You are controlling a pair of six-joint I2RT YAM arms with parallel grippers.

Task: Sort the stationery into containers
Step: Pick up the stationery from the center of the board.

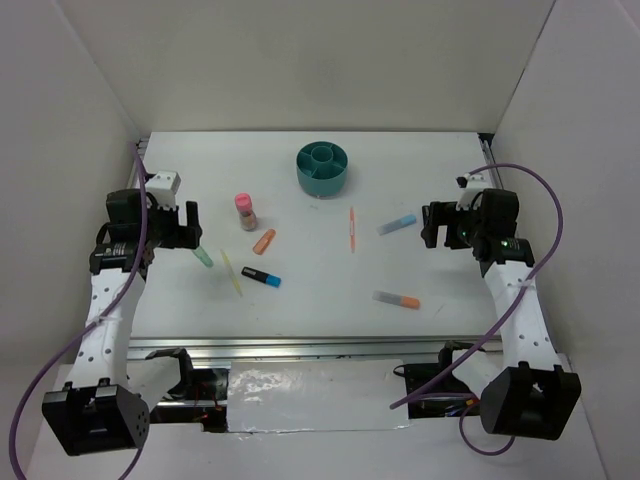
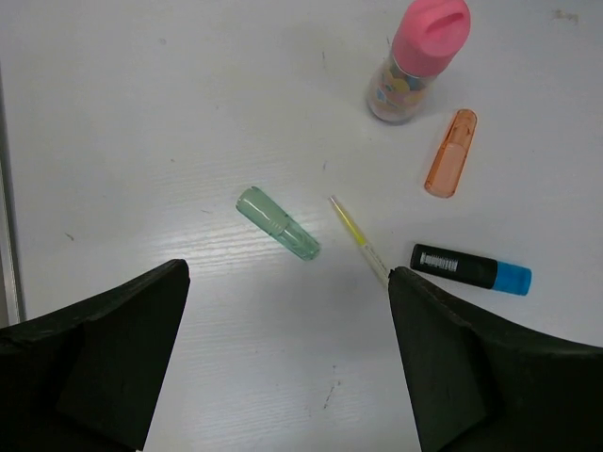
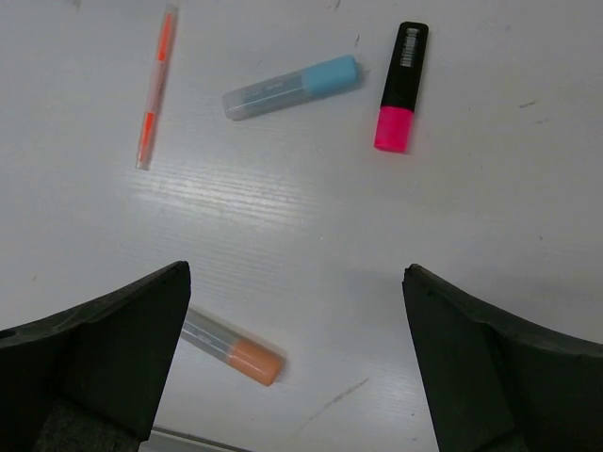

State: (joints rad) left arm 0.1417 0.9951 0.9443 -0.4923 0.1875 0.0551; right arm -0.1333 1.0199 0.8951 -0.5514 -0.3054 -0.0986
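Note:
The pink cap [image 1: 243, 202] [image 2: 431, 38] stands below my left gripper and to its right in the top view, so I should move the gripper that way and down around it.
The teal organizer cup [image 1: 322, 167] stands at the back centre. My left gripper [image 1: 190, 225] [image 2: 287, 275] is open and empty above a mint green stub [image 2: 278, 223], a thin yellow pen [image 2: 358, 238], a black and blue marker [image 2: 469, 268] and an orange cap [image 2: 450, 153]. My right gripper [image 1: 432, 225] [image 3: 297, 273] is open and empty above a grey and blue marker [image 3: 292, 87], a black and pink marker [image 3: 400, 87], a thin orange pen [image 3: 155, 85] and a grey and orange marker [image 3: 234, 348].
A small bottle with a pink cap [image 1: 245, 211] [image 2: 417, 58] stands upright left of centre. White walls enclose the table on three sides. A metal rail [image 1: 300, 347] runs along the near edge.

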